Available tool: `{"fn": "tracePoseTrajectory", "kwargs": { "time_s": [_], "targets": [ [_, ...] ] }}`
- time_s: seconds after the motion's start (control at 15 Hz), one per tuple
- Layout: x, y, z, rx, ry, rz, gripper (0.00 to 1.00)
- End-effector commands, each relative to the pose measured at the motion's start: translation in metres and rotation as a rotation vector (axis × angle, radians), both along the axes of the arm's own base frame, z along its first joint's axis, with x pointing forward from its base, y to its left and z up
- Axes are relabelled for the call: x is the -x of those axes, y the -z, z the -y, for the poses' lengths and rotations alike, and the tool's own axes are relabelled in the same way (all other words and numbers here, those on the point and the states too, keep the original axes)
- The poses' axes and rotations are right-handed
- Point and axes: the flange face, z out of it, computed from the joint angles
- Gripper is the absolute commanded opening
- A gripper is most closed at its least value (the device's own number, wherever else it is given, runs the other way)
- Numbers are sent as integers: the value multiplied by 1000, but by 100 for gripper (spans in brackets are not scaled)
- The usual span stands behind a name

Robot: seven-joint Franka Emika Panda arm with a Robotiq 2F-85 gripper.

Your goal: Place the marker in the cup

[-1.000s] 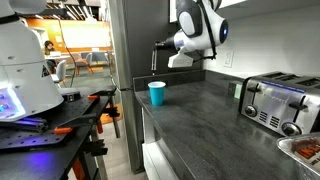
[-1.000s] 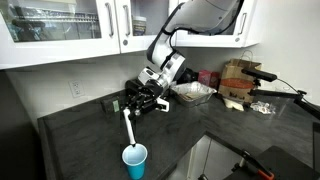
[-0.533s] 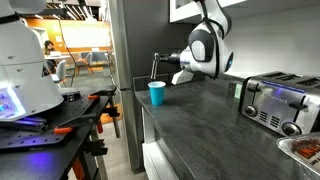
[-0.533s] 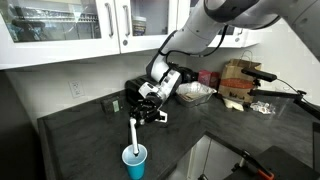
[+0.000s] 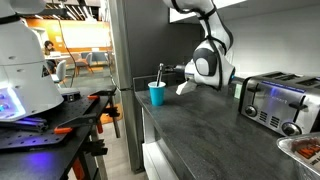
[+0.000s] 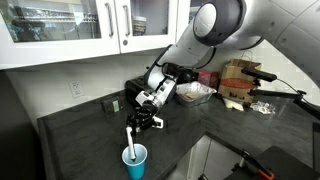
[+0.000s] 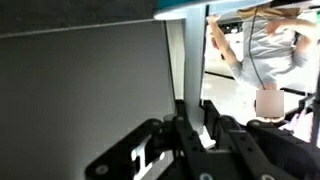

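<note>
The marker's lower end is inside the cup [image 5: 156, 94] [image 7: 182, 11], but the marker's body is high above the cup's rim. My gripper will move down toward the cup's rim next and then open.
The cyan-blue cup [image 5: 156, 94] stands near the counter's end and shows in both exterior views [image 6: 134, 161]. My gripper [image 6: 137, 122] is shut on the marker [image 6: 129, 140], a white stick held nearly upright. Its lower end reaches down inside the cup's rim. In an exterior view the marker [image 5: 160, 76] rises from the cup beside my gripper [image 5: 172, 73]. In the wrist view the white barrel [image 7: 187, 60] runs between my fingers [image 7: 196, 125] toward the cup's cyan rim [image 7: 185, 9] at the top edge.
A chrome toaster [image 5: 278, 103] stands on the dark counter [image 5: 200, 125], with a tray [image 5: 304, 150] at the near corner. Bags and boxes [image 6: 196, 92] sit by the back wall under white cabinets [image 6: 90, 25]. The counter edge drops off just beside the cup.
My arm has come down and toward the cup with the marker. The marker has stayed nearly upright, and its lower end now sits inside the cup.
</note>
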Motion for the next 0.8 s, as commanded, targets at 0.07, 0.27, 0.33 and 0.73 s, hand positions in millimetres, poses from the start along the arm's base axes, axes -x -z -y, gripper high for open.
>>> {"fn": "tracePoseTrajectory", "kwargs": {
  "time_s": [0.07,0.27,0.33,0.73],
  "targets": [
    [-17,16,-3,67,-3,4,6],
    [-23,27,-3,100,11,0,6],
    [-24,30,-2,102,11,-1,6],
    [-26,42,0,127,5,-19,28]
  ]
}}
